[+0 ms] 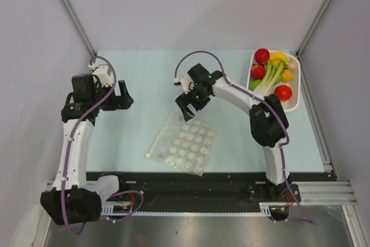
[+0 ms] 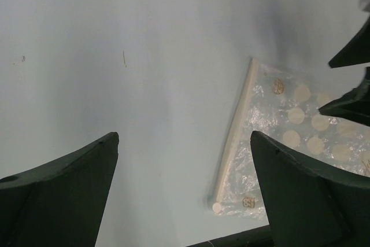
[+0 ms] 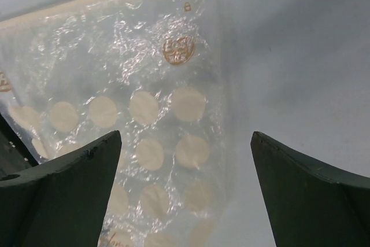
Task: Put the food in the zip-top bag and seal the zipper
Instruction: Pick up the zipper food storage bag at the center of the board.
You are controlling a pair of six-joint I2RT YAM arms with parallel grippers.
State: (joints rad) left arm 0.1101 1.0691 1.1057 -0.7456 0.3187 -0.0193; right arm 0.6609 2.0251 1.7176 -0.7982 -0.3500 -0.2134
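Observation:
My right gripper is open, and the bag's far edge point(image 1: 197, 119) point(image 3: 226, 163) already runs between its two spread fingers, so next it will move down onto that edge and close.
The clear zip-top bag point(image 1: 186, 142) printed with white dots lies flat on the pale table near the front middle. Its whitish zipper point(image 1: 160, 134) runs along the bag's left edge, and shows in the left wrist view point(image 2: 234, 137). My right gripper point(image 1: 186, 111) is open and empty, just above the bag's far corner; the bag point(image 3: 133, 102) fills the left part of its wrist view. My left gripper point(image 1: 125, 100) is open and empty, left of the bag and apart from it. The food, red point(image 1: 262, 55), orange point(image 1: 287, 75) and green point(image 1: 255, 84) toy fruits, lies in the basket at the back right.
The white perforated basket point(image 1: 296, 103) at the back right also holds a yellow banana and green stalks. Grey walls with metal posts enclose the table on the left, back and right. A black rail runs along the front edge point(image 1: 191, 180).

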